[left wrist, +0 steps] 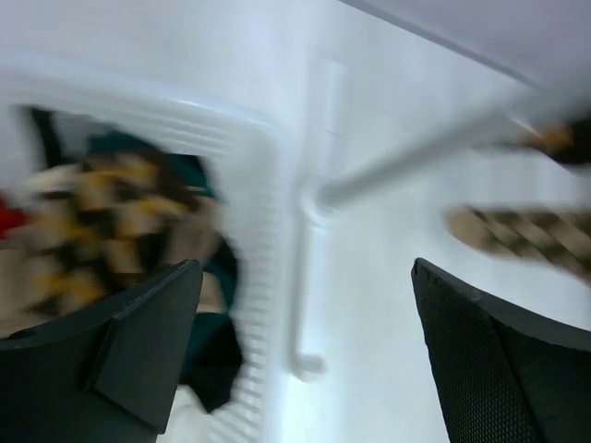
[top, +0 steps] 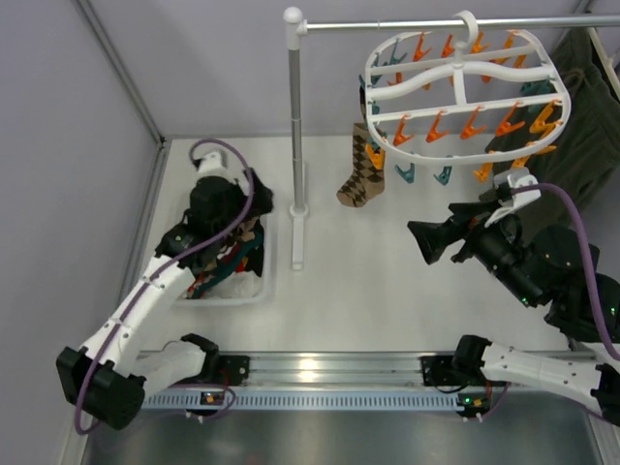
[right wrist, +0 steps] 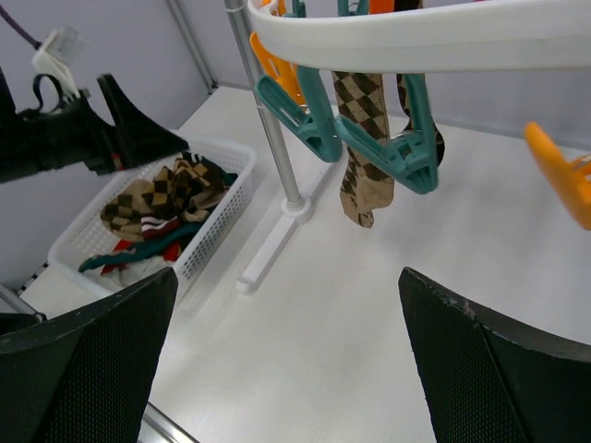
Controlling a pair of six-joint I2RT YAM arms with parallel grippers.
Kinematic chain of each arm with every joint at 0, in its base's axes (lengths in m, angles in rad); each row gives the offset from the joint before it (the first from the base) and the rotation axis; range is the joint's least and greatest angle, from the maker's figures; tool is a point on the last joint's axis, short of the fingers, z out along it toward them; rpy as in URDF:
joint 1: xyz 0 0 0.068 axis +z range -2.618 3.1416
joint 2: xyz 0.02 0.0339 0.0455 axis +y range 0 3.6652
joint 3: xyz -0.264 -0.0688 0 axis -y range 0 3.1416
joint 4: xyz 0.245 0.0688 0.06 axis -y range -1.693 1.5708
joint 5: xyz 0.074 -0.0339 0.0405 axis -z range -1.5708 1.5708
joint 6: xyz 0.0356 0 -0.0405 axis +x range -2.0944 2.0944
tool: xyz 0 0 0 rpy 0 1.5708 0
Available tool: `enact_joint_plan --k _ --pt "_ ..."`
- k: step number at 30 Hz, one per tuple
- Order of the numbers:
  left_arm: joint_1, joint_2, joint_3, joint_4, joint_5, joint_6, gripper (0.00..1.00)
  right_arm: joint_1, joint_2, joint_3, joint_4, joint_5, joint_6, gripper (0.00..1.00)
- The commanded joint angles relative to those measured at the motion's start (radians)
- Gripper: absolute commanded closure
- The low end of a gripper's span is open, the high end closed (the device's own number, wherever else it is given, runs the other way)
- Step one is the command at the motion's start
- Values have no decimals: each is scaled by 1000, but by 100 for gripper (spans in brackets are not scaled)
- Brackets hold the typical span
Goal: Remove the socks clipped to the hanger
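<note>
My left gripper is about to level and move from the basket [top: 237, 296] past the pole onto the brown argyle sock's foot [top: 361, 182], the free-hanging lower part below the hanger.
The white oval hanger [top: 465, 92] with orange and teal clips hangs from the rack bar at the back right. Two argyle socks [top: 363, 172] hang from clips at its left edge. They also show in the right wrist view [right wrist: 365, 138], below the hanger rim [right wrist: 416, 37]. Several argyle socks [right wrist: 166, 194] lie in the white basket [top: 237, 296]. My left gripper [top: 237, 208] is open and empty above the basket; its wrist view is blurred. My right gripper [top: 423, 244] is open and empty, high over the table to the right of the hanging socks.
The grey pole rack [top: 295, 126] stands between basket and hanger, its white foot [right wrist: 277, 245] lying on the table. A dark green garment [top: 581, 116] hangs at the far right. Red, teal and black socks [right wrist: 138, 254] also lie in the basket.
</note>
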Motion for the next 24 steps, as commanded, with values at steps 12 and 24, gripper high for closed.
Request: enact_joint_plan --k 12,24 --pt "-436 360 105 711 393 397 2 -7 -218 -73 108 -315 -78 1" --pt "-393 674 218 987 356 480 2 -8 -218 -113 130 -424 -133 1"
